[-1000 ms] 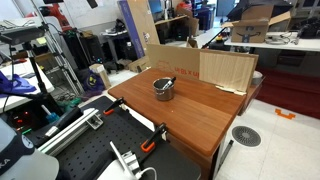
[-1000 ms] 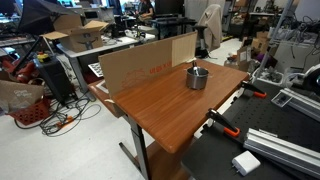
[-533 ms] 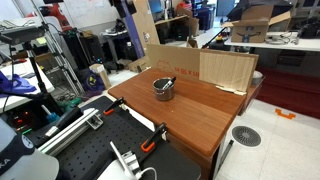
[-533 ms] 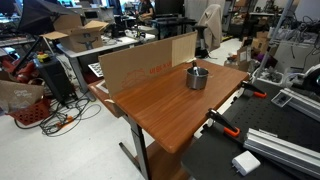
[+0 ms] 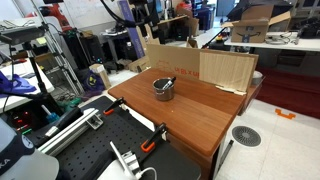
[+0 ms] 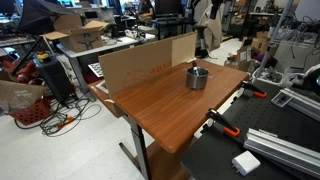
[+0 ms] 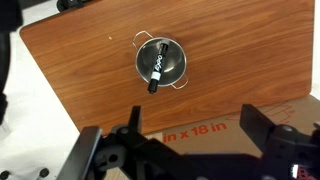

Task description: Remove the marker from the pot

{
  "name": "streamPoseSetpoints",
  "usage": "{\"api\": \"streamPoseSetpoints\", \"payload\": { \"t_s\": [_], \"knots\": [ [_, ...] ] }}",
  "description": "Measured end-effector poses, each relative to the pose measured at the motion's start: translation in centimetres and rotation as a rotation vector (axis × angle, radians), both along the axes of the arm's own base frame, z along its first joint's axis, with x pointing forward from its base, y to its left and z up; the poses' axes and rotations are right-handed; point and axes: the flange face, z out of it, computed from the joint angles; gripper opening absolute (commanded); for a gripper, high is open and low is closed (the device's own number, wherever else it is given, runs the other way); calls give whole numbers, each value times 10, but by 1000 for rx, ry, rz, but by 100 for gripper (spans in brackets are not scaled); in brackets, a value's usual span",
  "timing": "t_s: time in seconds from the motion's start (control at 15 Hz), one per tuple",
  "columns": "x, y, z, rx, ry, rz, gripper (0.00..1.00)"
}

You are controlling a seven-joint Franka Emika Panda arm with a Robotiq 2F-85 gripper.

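Note:
The marker's dark end point(image 5: 173, 79) point(image 7: 153, 86) sticks out past the pot's rim. My gripper needs to move down and across toward the pot next, to bring its open fingers around that end.
The small shiny silver pot point(image 5: 163, 88) stands on the wooden table point(image 5: 190, 115) near its middle and shows in both exterior views point(image 6: 197, 77). The marker point(image 5: 167, 82) lies slanted across the pot's rim, one end sticking out. In the wrist view the pot point(image 7: 172, 50) sits at top centre with the dark marker point(image 7: 158, 65) lying across it. My gripper point(image 7: 198, 125) is open and empty, high above the cardboard edge and well short of the pot. In an exterior view it hangs point(image 5: 142, 22) above the table's back.
A cardboard sheet point(image 5: 225, 68) stands along the table's back edge; its printed face point(image 7: 200, 130) lies under my fingers. A cardboard box point(image 5: 140, 25) stands behind. Orange clamps point(image 5: 155, 135) grip the near edge. Cluttered lab benches surround the table.
The arm has come into the top of the exterior view and moved right, toward the space above the table's back edge. Pot and marker have not moved.

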Motion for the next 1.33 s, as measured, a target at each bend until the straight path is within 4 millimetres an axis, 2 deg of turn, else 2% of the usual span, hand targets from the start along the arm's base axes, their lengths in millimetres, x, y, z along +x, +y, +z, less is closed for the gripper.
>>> {"api": "streamPoseSetpoints", "payload": {
  "t_s": [0.33,0.73,1.0,1.27,1.33],
  "knots": [
    [28,-20,-47,35,-10,-44,100],
    [51,-42,-108,91,23,-111,100],
    [61,-52,-135,125,51,-145,100],
    [61,-57,-158,128,89,-160,100],
    [60,-58,-165,126,101,-163,75]
  ]
}}
